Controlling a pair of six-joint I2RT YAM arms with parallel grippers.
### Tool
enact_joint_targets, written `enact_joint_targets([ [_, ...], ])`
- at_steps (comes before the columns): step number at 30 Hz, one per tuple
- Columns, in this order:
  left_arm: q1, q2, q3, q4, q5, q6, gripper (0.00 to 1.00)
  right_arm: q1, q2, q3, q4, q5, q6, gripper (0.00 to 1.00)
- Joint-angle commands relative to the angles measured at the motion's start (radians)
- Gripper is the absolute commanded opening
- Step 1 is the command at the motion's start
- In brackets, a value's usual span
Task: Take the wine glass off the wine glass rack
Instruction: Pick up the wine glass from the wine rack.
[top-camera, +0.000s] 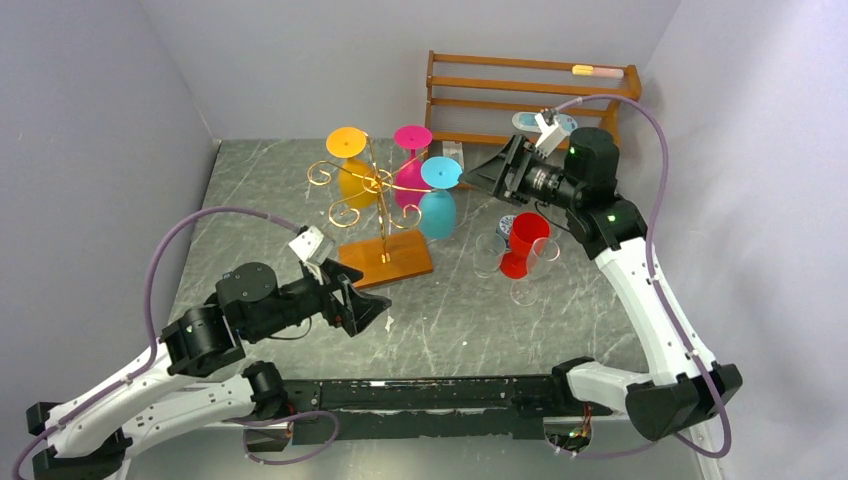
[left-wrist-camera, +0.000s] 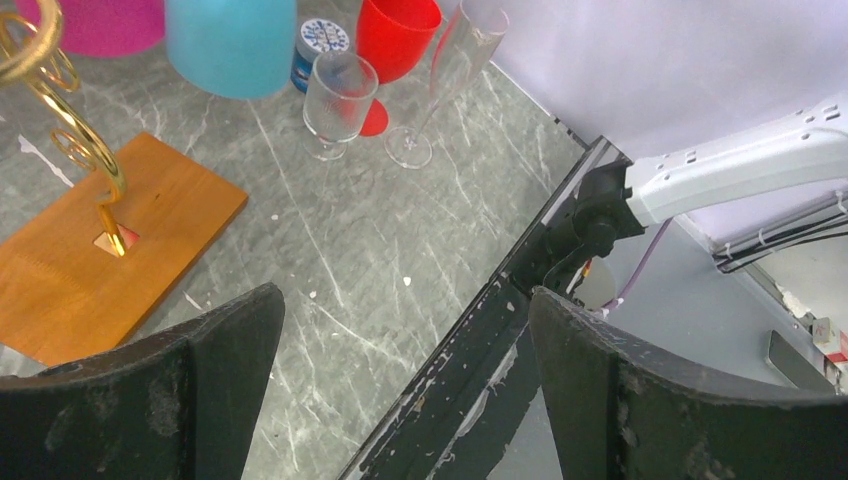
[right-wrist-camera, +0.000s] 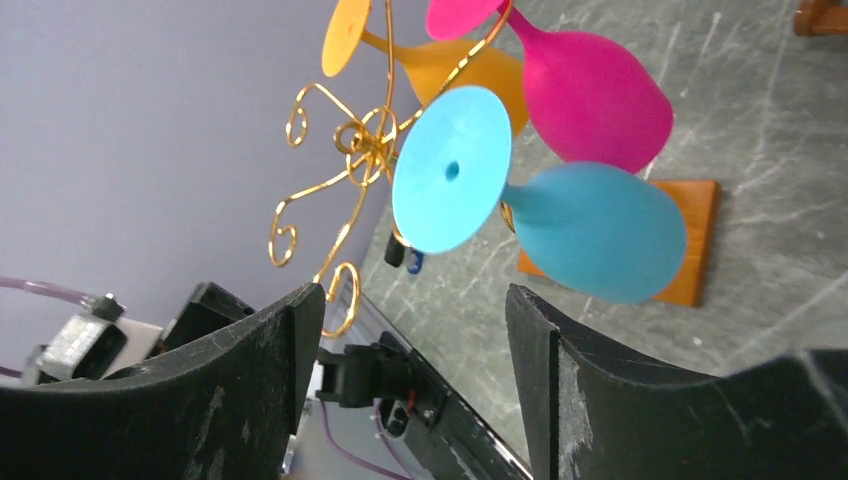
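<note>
My right gripper will next go down a little toward the rack (top-camera: 376, 190), putting its open fingers around the blue foot disc's rim, which sticks past the gold arm.
The wine glass rack (top-camera: 376, 190) is a gold wire stand on an orange-brown wooden base (top-camera: 395, 262) at mid table. Three wine glasses hang upside down from its arms: yellow (top-camera: 350, 170), magenta (top-camera: 410, 165) and blue (top-camera: 438, 200). My right gripper (top-camera: 466, 178) is open just right of the blue glass and apart from it. In the right wrist view the blue glass (right-wrist-camera: 590, 230) and its round foot (right-wrist-camera: 452, 170) lie ahead of the open, empty right gripper (right-wrist-camera: 415, 300). My left gripper (top-camera: 383, 310) is open and empty near the base's front corner; the left wrist view shows this gripper (left-wrist-camera: 405, 300) over bare table beside the base (left-wrist-camera: 90, 270).
A red glass (top-camera: 520, 242) and clear glasses (top-camera: 488, 255) stand upright on the table right of the rack. A brown slatted wooden shelf (top-camera: 530, 95) stands against the back wall. A black rail (top-camera: 440, 392) runs along the near edge. Walls close in on both sides.
</note>
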Motion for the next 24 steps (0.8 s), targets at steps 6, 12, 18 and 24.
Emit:
enact_joint_targets([
  [6,0.005,0.045,-0.006,0.004,0.042,-0.015,0.97,-0.002,0.118,0.048,0.063,0.02,0.071,0.69],
  [12,0.004,0.029,-0.01,0.033,0.048,-0.015,0.96,-0.003,0.175,0.057,0.108,-0.016,0.09,0.6],
  [18,0.005,0.045,-0.01,0.039,0.081,-0.02,0.97,-0.003,0.204,0.058,0.135,-0.018,0.109,0.51],
  [24,0.005,0.069,-0.021,0.067,0.087,-0.035,0.96,-0.003,0.246,0.067,0.125,-0.044,0.108,0.31],
])
